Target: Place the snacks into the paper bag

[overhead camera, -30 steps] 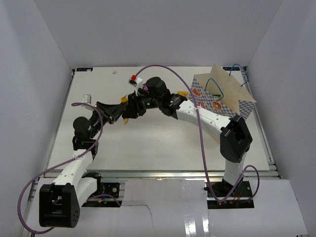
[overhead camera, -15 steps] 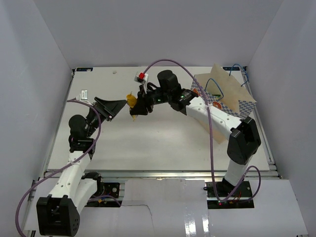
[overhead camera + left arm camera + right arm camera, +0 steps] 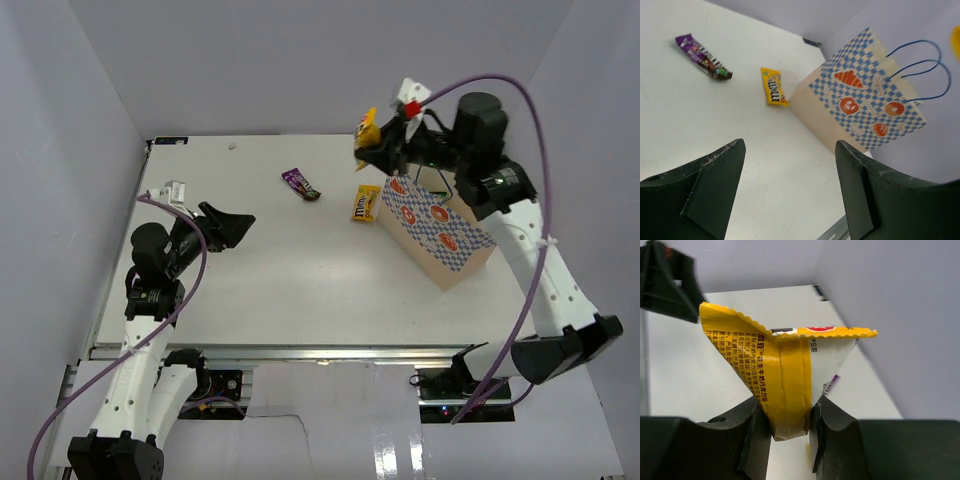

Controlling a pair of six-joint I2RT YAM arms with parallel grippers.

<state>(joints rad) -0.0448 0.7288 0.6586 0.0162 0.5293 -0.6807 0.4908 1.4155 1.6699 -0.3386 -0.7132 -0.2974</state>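
Note:
The packet sticks out past the bag's end, so my right gripper will first swing to the right in the top view, tilting down, to get the packet over the bag's opening (image 3: 453, 202).
My right gripper (image 3: 383, 152) is raised above the left end of the paper bag (image 3: 442, 228), shut on the lower edge of a yellow snack packet (image 3: 367, 127). In the right wrist view the packet (image 3: 785, 370) stands up from between the fingers of that gripper (image 3: 789, 426). The bag (image 3: 860, 102) is tan with a blue-white checkered front and blue cord handles. A second yellow packet (image 3: 365, 203) lies on the table against the bag's left side, and a purple packet (image 3: 300, 183) lies farther left. My left gripper (image 3: 236, 226) is open and empty at the table's left.
White walls close in the table (image 3: 300, 290) on three sides. The right arm's purple cable (image 3: 530, 150) loops high over the bag. In the left wrist view the purple packet (image 3: 702, 55) and the yellow packet (image 3: 773, 86) lie well ahead of the open gripper (image 3: 790, 146).
The left gripper let go of the yellow packet, opened wide and drew back left. The right arm carried the packet up and right, from mid-table to above the bag's left end.

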